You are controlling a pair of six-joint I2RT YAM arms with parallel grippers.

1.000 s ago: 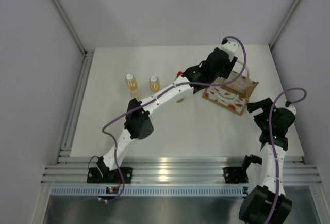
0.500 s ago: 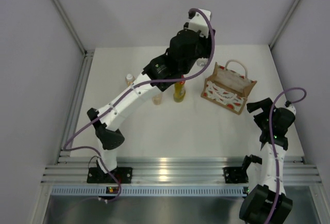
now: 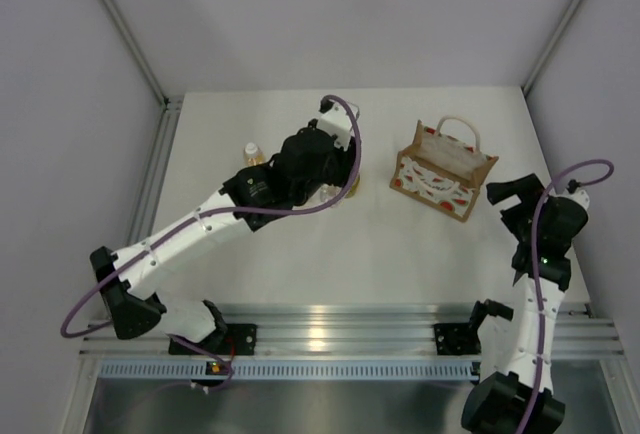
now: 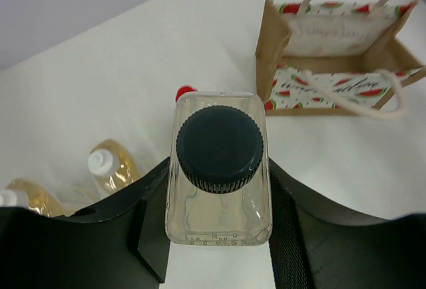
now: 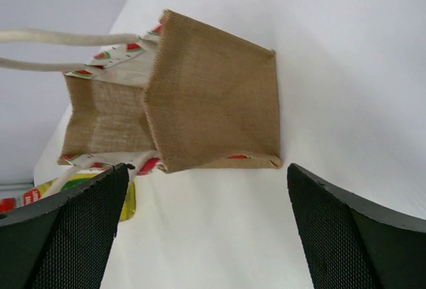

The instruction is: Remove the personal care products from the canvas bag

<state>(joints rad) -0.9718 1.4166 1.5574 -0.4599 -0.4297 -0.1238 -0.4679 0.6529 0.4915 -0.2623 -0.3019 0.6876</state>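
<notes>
The spot on the bare tabletop short of the yellow bottle is empty, so my left gripper will move back and down to it next and release the clear squarish bottle there.
My left gripper (image 4: 217,192) is shut on the clear squarish bottle with the dark grey cap (image 4: 219,148), held upright left of the canvas bag (image 3: 443,174). Just beyond it shows the red cap (image 4: 184,92) of the yellow bottle (image 3: 351,184). Two amber bottles with white caps (image 4: 110,166) (image 4: 18,200) stand to the left. In the left wrist view the bag (image 4: 333,56) stands open-topped, and I see no bottle in the part of its inside that shows. My right gripper (image 5: 208,182) hangs open near the bag's tan side (image 5: 213,96), touching nothing.
The white table ends at a metal rail (image 3: 150,194) on the left and at grey walls behind and to the right. The bag's cream handles (image 4: 346,99) loop over its opening. The left arm (image 3: 200,229) stretches across the table's left half.
The left arm has swung from the bag to the left with the clear bottle and risen beside the yellow one. The right arm shifted slightly right.
</notes>
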